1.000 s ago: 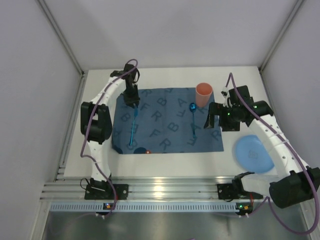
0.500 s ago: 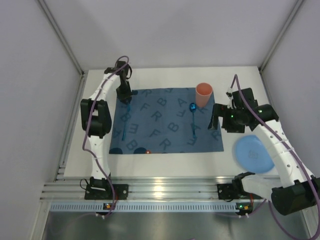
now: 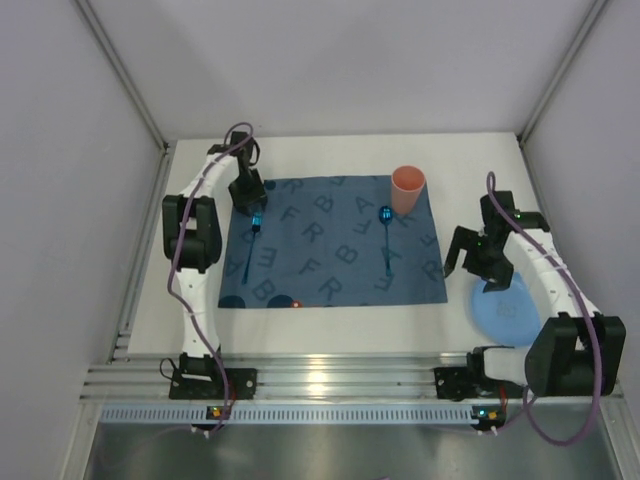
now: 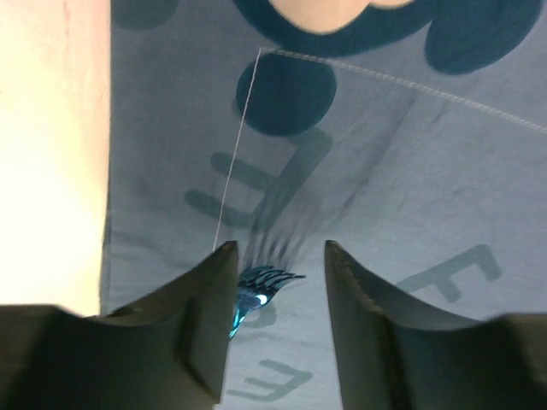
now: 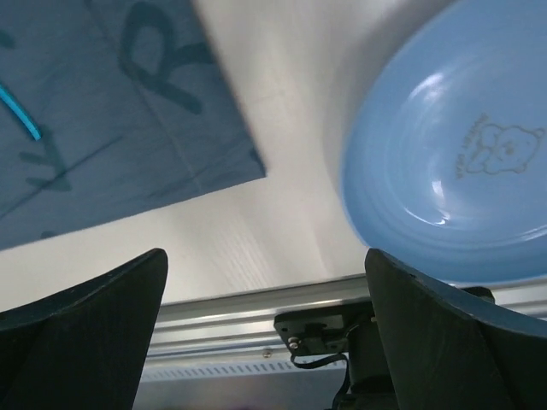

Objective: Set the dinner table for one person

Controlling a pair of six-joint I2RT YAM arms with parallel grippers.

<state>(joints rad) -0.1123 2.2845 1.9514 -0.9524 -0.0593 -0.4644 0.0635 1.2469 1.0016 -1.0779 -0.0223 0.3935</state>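
The plate's mat-side rim (image 3: 473, 298) (image 5: 348, 181) lies below the open right gripper and toward the right in the wrist view, so the robot needs to bring the gripper's fingers that way and down astride it.
A blue fork (image 3: 250, 250) lies on the left part of the dark blue lettered placemat (image 3: 330, 240). My left gripper (image 3: 256, 215) hangs just over its tines (image 4: 265, 278), which sit beside the left finger (image 4: 205, 325). The jaws stand apart and grip nothing. A blue spoon (image 3: 387, 240) lies on the mat's right part, and an orange cup (image 3: 407, 190) stands at its far right corner. On the white dinner table (image 3: 330, 325), right of the mat, rests a blue plate (image 3: 508, 305). My right gripper (image 3: 470, 268) hovers wide open at the plate's left edge (image 5: 461, 171).
A small red and dark blue item (image 3: 290, 301) sits at the placemat's near edge. Grey walls close in the table on three sides. An aluminium rail (image 3: 330, 380) with the arm bases runs along the near edge.
My left gripper slid the fork leftward, then opened and let it go; the mat's near left corner now lies flat. The right arm swung right and nearer, to the plate.
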